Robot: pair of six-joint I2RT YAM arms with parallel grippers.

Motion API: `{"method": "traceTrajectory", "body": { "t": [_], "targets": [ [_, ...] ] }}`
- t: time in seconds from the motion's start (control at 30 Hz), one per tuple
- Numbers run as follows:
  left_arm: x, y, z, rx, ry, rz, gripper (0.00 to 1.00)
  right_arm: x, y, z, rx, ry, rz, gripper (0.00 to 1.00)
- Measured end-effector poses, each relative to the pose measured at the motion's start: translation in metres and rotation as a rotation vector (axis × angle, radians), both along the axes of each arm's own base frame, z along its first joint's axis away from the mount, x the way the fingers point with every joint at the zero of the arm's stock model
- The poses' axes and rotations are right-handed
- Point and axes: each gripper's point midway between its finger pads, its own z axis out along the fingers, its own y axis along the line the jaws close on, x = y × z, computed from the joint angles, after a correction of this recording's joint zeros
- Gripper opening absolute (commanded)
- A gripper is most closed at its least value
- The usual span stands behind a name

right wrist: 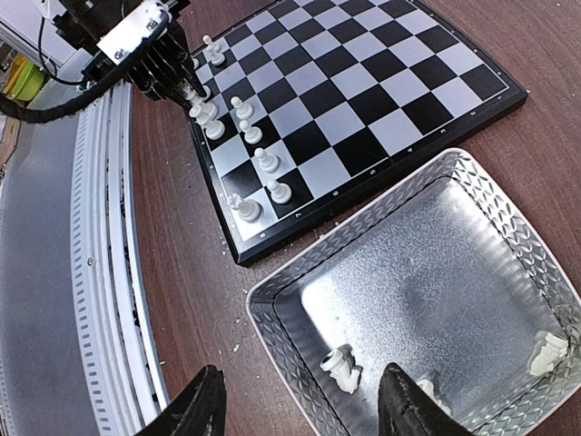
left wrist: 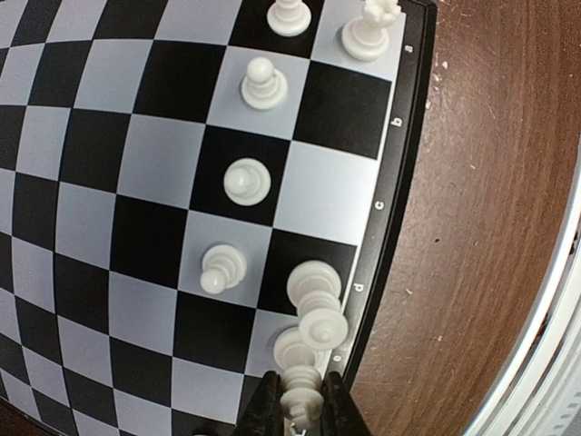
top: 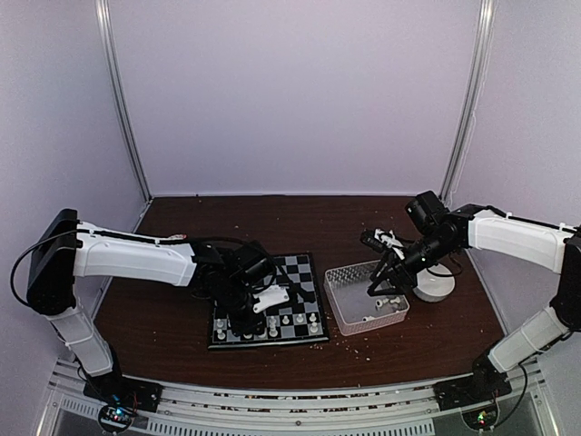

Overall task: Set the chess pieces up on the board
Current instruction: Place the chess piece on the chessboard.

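The right gripper tilts its open fingers downward next and lowers into the tray [right wrist: 272, 300] onto the chess piece partly behind one finger, which lies on the tray's bottom.
The board [left wrist: 100, 182] lies flat under my left gripper [left wrist: 302, 392], which is shut on the top of a white chess piece [left wrist: 300, 359] over a pale square by the board's edge. A taller piece [left wrist: 318, 300] stands right beside it, and several pawns [left wrist: 246, 181] line the adjacent row. In the top view the left gripper [top: 245, 313] is over the board's [top: 304, 271] near left part. My right gripper [right wrist: 304, 404] hangs open over the clear tray [right wrist: 272, 300]. One piece [right wrist: 342, 369] lies there between the fingers, and another [right wrist: 547, 352] lies farther right.
A white round object [top: 434, 287] sits just right of the tray [top: 338, 283]. Pale crumbs [top: 363, 338] are scattered over the brown table. A metal rail [right wrist: 100, 272] runs along the near table edge. White walls close in the back and sides.
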Motion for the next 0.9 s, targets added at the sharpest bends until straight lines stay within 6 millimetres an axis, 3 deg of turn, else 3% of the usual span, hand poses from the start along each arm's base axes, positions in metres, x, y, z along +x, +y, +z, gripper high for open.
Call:
{"method": "traceTrajectory", "body": {
  "t": [0.17,0.63,0.73,0.9],
  "targets": [
    [0.003,-0.001,0.000,-0.005,-0.011,0.008,0.13,0.000,0.000,0.000,0.000,0.000,0.000,0.57],
    [0.003,-0.002,0.003,-0.012,-0.014,0.012,0.32,-0.002,-0.003,-0.002,-0.018,0.012,0.000,0.54],
    [0.002,-0.002,0.016,-0.038,-0.026,0.011,0.36,0.003,-0.009,-0.004,-0.070,-0.007,-0.019,0.51],
    [0.002,-0.001,0.059,-0.111,-0.077,-0.003,0.38,0.024,-0.028,-0.011,-0.237,-0.079,-0.058,0.44]
  ]
}}
